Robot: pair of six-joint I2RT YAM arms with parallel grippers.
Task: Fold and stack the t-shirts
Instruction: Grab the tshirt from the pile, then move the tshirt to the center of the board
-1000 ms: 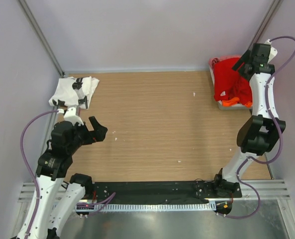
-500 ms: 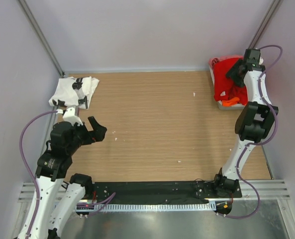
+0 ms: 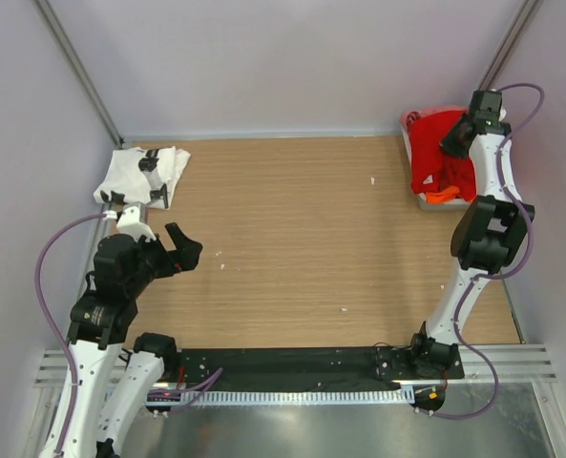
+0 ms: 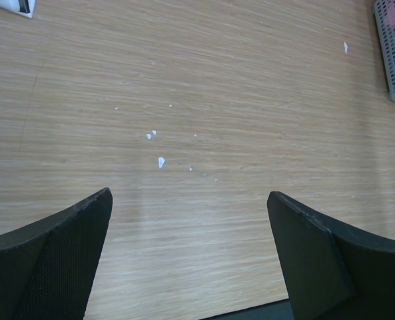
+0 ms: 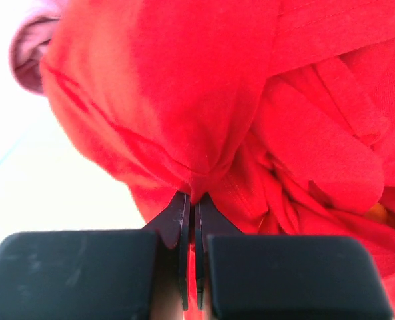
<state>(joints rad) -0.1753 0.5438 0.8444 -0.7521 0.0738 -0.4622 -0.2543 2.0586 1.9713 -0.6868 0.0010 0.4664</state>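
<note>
My right gripper lifts the red t-shirt's fold up next, flings the shirt left in the top view over the clear wood (image 3: 386, 199) beside the tray, and releases it while still high up.
A crumpled bright red t-shirt (image 3: 437, 151) lies in the pale tray (image 3: 426, 200) at the far right corner, over an orange t-shirt (image 3: 443, 197). My right gripper (image 3: 451, 141) reaches down into that pile and is shut on a pinched fold of the red t-shirt (image 5: 204, 133); a bit of pink cloth (image 5: 30, 40) peeks out at the upper left in the right wrist view. A folded white t-shirt with black print (image 3: 141, 176) rests at the far left. Near the left edge, my left gripper (image 3: 185, 246) hovers open over bare wood (image 4: 190, 220), holding nothing.
The wooden table (image 3: 302, 239) is walled in by pale panels at the back and sides. Small white specks (image 4: 160, 162) dot the wood. A grey perforated tray corner (image 4: 392, 47) shows at the upper right in the left wrist view.
My right gripper has moved further over the tray, come down into the red t-shirt and closed on a fold of it. The left arm has barely shifted.
</note>
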